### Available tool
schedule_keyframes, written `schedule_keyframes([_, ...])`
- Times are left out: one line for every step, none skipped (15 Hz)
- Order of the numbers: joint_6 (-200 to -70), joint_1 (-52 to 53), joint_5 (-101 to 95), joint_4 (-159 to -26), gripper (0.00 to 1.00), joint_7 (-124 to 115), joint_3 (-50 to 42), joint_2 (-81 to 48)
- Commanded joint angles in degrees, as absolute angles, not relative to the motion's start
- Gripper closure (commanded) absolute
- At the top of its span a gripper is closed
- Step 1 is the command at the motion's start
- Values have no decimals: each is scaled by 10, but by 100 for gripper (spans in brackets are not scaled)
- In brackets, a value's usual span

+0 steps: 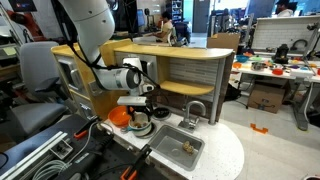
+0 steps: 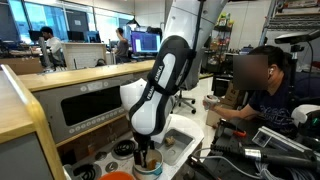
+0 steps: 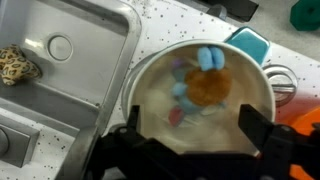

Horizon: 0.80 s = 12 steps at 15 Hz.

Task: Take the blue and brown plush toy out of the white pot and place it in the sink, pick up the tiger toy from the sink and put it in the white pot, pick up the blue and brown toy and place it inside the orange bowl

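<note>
I will lower my open gripper into the white pot (image 1: 141,123), onto the brown body of the plush toy (image 3: 205,84).
In the wrist view the white pot (image 3: 157,108) fills the middle, and the blue and brown plush toy (image 3: 205,84) lies inside it. My gripper (image 3: 195,130) hangs open just above the pot, one dark finger at each side of its near rim and nothing between them. To the left is the grey sink (image 3: 85,75) with the leopard toy (image 3: 18,65) in its far corner. A sliver of the orange bowl (image 3: 303,118) shows at the right edge. In an exterior view the gripper (image 1: 137,108) hovers over the pot (image 1: 141,123), beside the orange bowl (image 1: 119,116) and the sink (image 1: 172,153).
The grey arched tap (image 1: 195,111) rises behind the sink. A green item (image 3: 306,12) lies beyond the pot's teal handle. A wooden counter (image 1: 190,70) stands behind the toy kitchen. A seated person (image 2: 262,85) is close by.
</note>
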<state>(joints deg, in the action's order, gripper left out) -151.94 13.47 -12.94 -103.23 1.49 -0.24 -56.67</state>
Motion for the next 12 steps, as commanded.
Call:
schedule_keyframes([-1506, 124, -119, -1001, 0, 12, 0, -586])
schedule_keyframes([-1510, 128, -122, -1001, 0, 9, -2, -587])
schedule_keyframes([-1514, 130, -125, -1005, 0, 8, -4, -587])
schedule_keyframes([-1520, 137, -130, -1009, 0, 5, -8, -586])
schedule_keyframes([-1524, 141, -134, -1013, 0, 5, -9, -586])
schedule_keyframes([-1529, 148, -139, -1017, 0, 3, -13, -585])
schedule_keyframes([-1532, 153, -142, -1019, 0, 2, -14, -586])
schedule_keyframes([-1534, 160, -146, -1022, 0, 0, -17, -587])
schedule_keyframes([-1534, 165, -149, -1024, 0, -1, -18, -587])
schedule_keyframes([-1537, 171, -154, -1028, 0, -2, -21, -587])
schedule_keyframes([-1539, 178, -160, -1029, 0, -4, -24, -590])
schedule_keyframes([-1538, 183, -163, -1028, 0, -7, -26, -591])
